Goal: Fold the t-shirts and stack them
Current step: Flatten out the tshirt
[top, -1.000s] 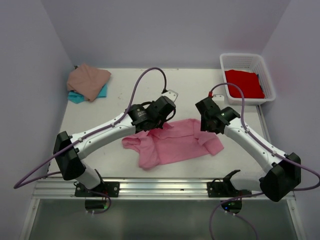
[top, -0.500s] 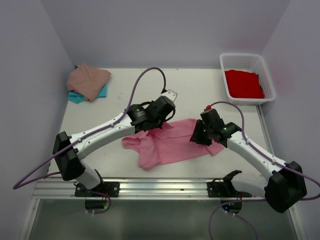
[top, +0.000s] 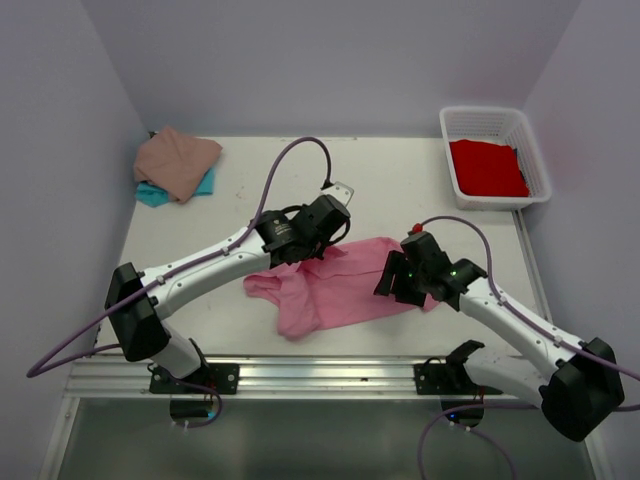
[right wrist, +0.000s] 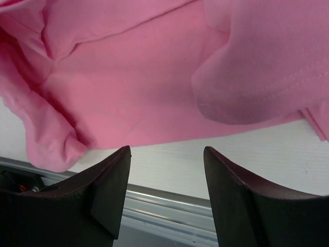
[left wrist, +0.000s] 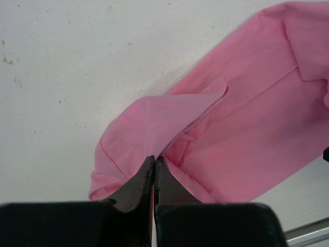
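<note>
My right gripper should next move down toward the right in its wrist view, onto the pink t-shirt flap's rounded near corner (right wrist: pixel 218 111), because its open fingers face bare table.
The bright pink t-shirt (top: pixel 340 285) lies rumpled in the middle of the table. My left gripper (top: pixel 318 250) is shut on a pinch of its far edge; in the left wrist view the closed tips (left wrist: pixel 154 160) hold a raised fold of pink cloth (left wrist: pixel 241 139). My right gripper (top: pixel 392 285) is open and empty, hovering over the shirt's near right hem; the right wrist view shows the gripper (right wrist: pixel 167 152) above bare table just below the pink cloth (right wrist: pixel 154 92). The tan-pink shirt (top: pixel 175 160) lies folded on the teal one (top: pixel 155 192) at the far left. The red shirt (top: pixel 487 166) lies in the basket.
The white lattice basket (top: pixel 531 150) stands at the far right corner. The table's near metal rail (top: pixel 320 375) runs along the front, and it also shows in the right wrist view (right wrist: pixel 164 206). Purple cables loop over both arms.
My right gripper has moved toward the near edge and leftward, from the shirt's right sleeve down to its near hem. My left gripper has kept its hold and place.
</note>
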`<state>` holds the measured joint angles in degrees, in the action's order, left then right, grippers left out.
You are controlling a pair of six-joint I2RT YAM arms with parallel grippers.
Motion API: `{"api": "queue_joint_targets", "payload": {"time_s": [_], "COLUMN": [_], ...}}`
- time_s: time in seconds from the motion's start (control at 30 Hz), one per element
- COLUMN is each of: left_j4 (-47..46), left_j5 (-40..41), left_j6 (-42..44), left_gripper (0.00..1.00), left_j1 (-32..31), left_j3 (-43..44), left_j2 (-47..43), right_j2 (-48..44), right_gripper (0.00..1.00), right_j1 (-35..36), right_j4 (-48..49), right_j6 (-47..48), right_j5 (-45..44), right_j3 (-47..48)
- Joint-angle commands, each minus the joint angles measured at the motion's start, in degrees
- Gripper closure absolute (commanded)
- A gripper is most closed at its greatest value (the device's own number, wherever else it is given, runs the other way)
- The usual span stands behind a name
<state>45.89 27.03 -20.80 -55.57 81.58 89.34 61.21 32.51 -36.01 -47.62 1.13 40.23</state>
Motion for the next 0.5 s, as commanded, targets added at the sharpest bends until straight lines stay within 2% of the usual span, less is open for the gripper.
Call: {"api": "queue_joint_targets", "payload": {"time_s": [0.0, 0.23, 0.47], "left_j4": [-1.3, -1.7, -1.7], "left_j5": [0.3, 0.0, -0.4], "left_j6": [-1.3, -1.5, -2.1], "left_gripper": [1.0, 1.0, 1.0], "left_j1": [-0.1, -0.1, -0.1], "left_j3": [-0.7, -1.2, -1.9], "left_j2": [-2.3, -2.4, -2.9], "right_j2": [-4.1, -8.1, -2.1], "right_gripper": [0.37, 0.37, 0.44], "right_j1": [0.9, 1.4, 1.4], "right_j4": [-1.3, -2.6, 3.8], "right_j6": [-2.9, -5.7, -6.2], "right_j5": [-0.7, -5.7, -11.4], "right_j3": [-1.9, -4.5, -5.9]}}
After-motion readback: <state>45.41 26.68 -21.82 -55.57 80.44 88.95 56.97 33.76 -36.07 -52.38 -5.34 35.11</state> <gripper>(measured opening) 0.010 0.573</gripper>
